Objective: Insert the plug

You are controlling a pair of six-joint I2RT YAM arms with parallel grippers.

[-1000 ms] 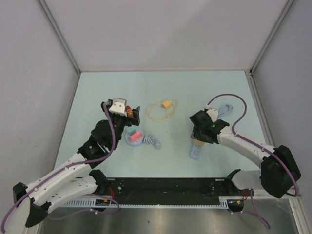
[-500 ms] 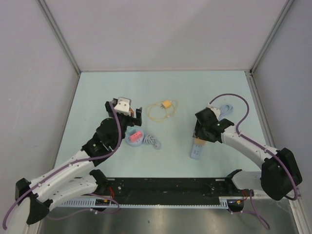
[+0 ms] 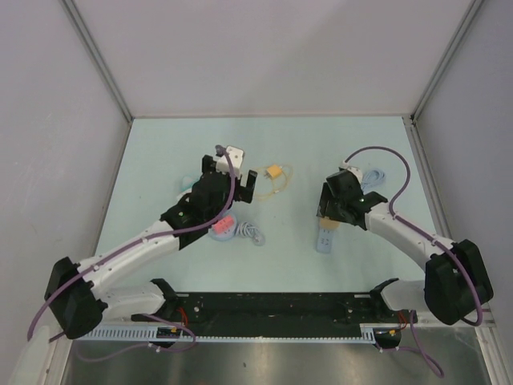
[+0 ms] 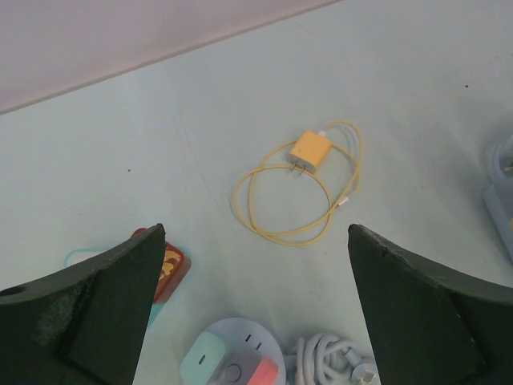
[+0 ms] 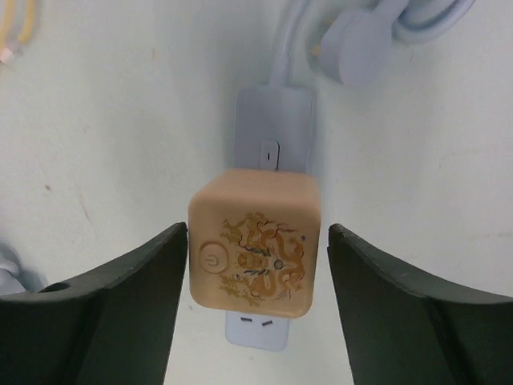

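My left gripper will next move down and outward and turn to go around the yellow charger's body point(image 3: 274, 172) point(image 4: 309, 151), which is below it and to its right in the top view.
A tan cube plug point(image 5: 255, 253) with a dragon print stands on the lavender power strip point(image 5: 272, 132), between my right gripper's open fingers point(image 5: 136, 297), which do not touch it. My right gripper point(image 5: 256, 241) hovers over the strip point(image 3: 324, 241) in the top view. My left gripper point(image 4: 256, 241) is open and empty above the table. A yellow charger point(image 4: 310, 149) with its looped yellow cable point(image 4: 280, 233) lies ahead of it. They also show in the top view point(image 3: 273, 172), just right of the left gripper point(image 3: 231, 178).
A round lavender socket point(image 4: 232, 361) holding a teal and a pink plug lies under the left gripper, with a white coiled cable point(image 4: 337, 361) beside it. A red dragon-print plug point(image 4: 171, 269) lies to its left. The strip's coiled cord point(image 3: 373, 176) lies behind the right gripper.
My left arm has swung forward and right, toward the yellow charger. My right gripper has shifted slightly toward the back over the power strip.
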